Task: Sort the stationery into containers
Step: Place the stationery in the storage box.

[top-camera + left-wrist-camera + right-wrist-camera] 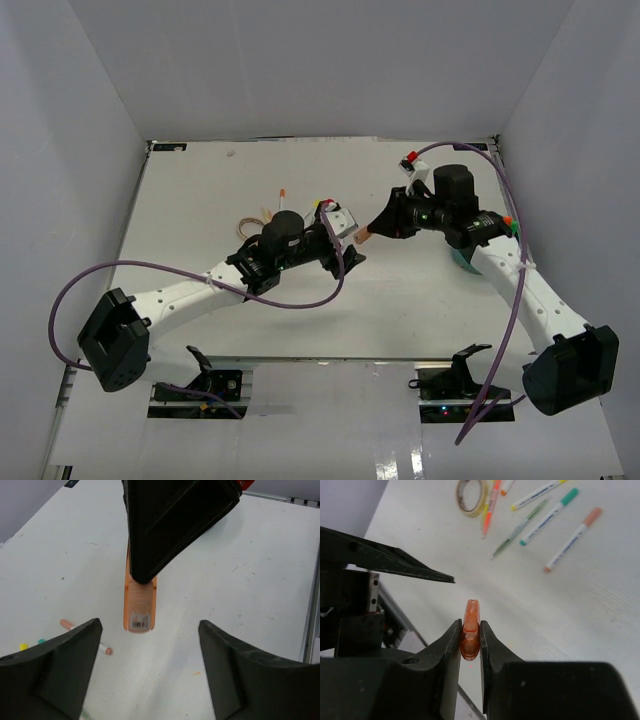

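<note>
My right gripper has the teal cup (pixel 463 263) below it, to the right in the top view, so it will next swing over there and down to release the highlighter (pixel 366 237).
My right gripper (pixel 470 641) is shut on a flat salmon-orange highlighter (pixel 471 622) and holds it above the table. In the left wrist view the highlighter (pixel 139 605) sticks out of the black right fingers (pixel 170 525) with its barcoded end towards my left gripper (pixel 150 667). The left gripper is open and empty, a short way from the highlighter's end. In the top view the two grippers meet at mid table, where the highlighter (pixel 366 237) shows. The teal cup (pixel 463 263) is mostly hidden under the right arm.
Several pens lie on the table past the highlighter: a teal-capped one (pixel 550 516), a salmon-capped one (pixel 572 540), a green one (pixel 517 530) and an orange one. A beige loop (pixel 470 495) lies beside them. The white table's metal edge rail (pixel 311 605) runs along the right.
</note>
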Tool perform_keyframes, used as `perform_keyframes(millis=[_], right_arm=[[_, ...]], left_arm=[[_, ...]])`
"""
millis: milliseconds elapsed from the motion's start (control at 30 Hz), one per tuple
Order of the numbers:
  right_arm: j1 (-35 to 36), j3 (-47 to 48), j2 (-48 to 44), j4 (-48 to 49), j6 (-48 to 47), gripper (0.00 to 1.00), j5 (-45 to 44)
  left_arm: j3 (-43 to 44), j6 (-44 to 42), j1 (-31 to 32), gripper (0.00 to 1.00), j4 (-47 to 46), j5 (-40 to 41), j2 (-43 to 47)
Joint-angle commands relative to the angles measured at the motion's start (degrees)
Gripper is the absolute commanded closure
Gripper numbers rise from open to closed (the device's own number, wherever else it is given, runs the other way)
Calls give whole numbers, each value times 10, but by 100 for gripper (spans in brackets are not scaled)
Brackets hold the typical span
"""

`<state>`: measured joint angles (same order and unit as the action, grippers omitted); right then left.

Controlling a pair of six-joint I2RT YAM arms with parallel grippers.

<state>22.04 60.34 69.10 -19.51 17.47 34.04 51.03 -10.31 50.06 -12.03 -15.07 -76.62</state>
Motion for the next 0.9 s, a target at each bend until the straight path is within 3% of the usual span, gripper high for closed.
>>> perform_keyframes(millis=[0,67,200,300,500,867], right_arm=[[-5,61,-22,-67,-49,92,-160],[-7,94,-23,-101,-66,92,-242],[-29,126,-13,-170,-66,92,-515],[-72,127,-10,-177,-54,92,-607],[-175,125,23,-156,-45,92,-609],[-256,122,92,-81,-39,92,-579]], left_arm=[[20,38,1,5,9,44,0],[34,67,1,2,17,103,-12],[68,100,-2,2,69,211,-40],[81,139,-10,2,89,253,-51],[93,158,-23,2,111,295,-65],[90,153,-23,2,112,307,-76]])
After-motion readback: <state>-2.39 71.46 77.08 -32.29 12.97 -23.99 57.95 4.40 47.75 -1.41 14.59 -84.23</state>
